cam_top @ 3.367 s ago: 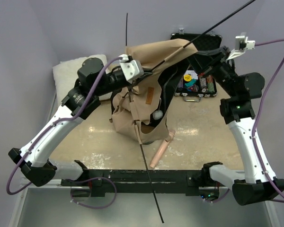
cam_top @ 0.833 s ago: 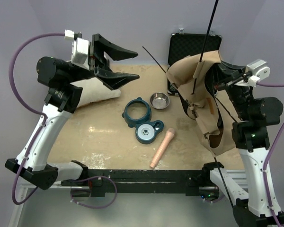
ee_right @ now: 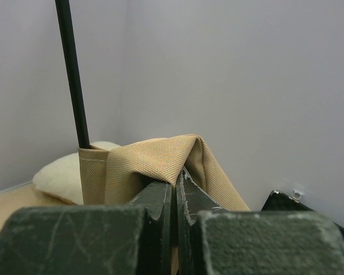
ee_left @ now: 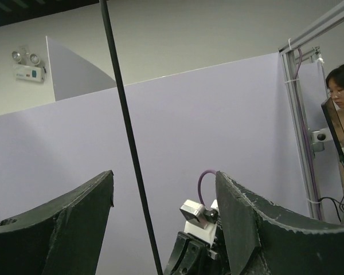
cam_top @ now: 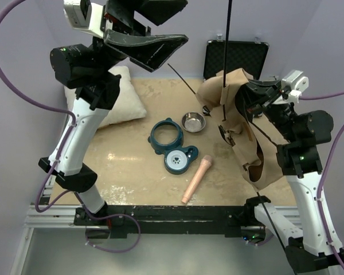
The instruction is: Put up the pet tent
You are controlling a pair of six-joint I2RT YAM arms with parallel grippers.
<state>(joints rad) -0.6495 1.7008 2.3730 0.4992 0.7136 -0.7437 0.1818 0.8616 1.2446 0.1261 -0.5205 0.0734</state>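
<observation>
The dark pole's upper part [cam_top: 228,20] [ee_left: 114,54] rises ahead of my left gripper, still beyond the tips of its open fingers. My left gripper should next move up a little and close around it.
The pet tent [cam_top: 236,114] hangs as a crumpled tan bundle over the right side of the table. One thin dark pole [cam_top: 226,40] rises from it, near upright. My right gripper [cam_top: 253,91] is shut on a fold of the fabric; in the right wrist view the jaws [ee_right: 175,192] pinch the tan cloth [ee_right: 155,157] beside the pole [ee_right: 72,74]. My left gripper [cam_top: 183,22] is raised high at the back left, open and holding nothing. In the left wrist view its fingers [ee_left: 74,223] frame the distant pole [ee_left: 129,143] without touching it.
A white pillow [cam_top: 125,107] lies at the back left and an open black case [cam_top: 236,56] at the back right. Mid-table are a teal bowl stand [cam_top: 165,135], a steel bowl [cam_top: 193,121], a teal paw-print dish [cam_top: 178,160] and a pink tube [cam_top: 196,179].
The tent went from the table's middle to the right side in the right gripper, uncovering the bowls. My left arm let go, lifted high and opened wide. The pole now stands more upright.
</observation>
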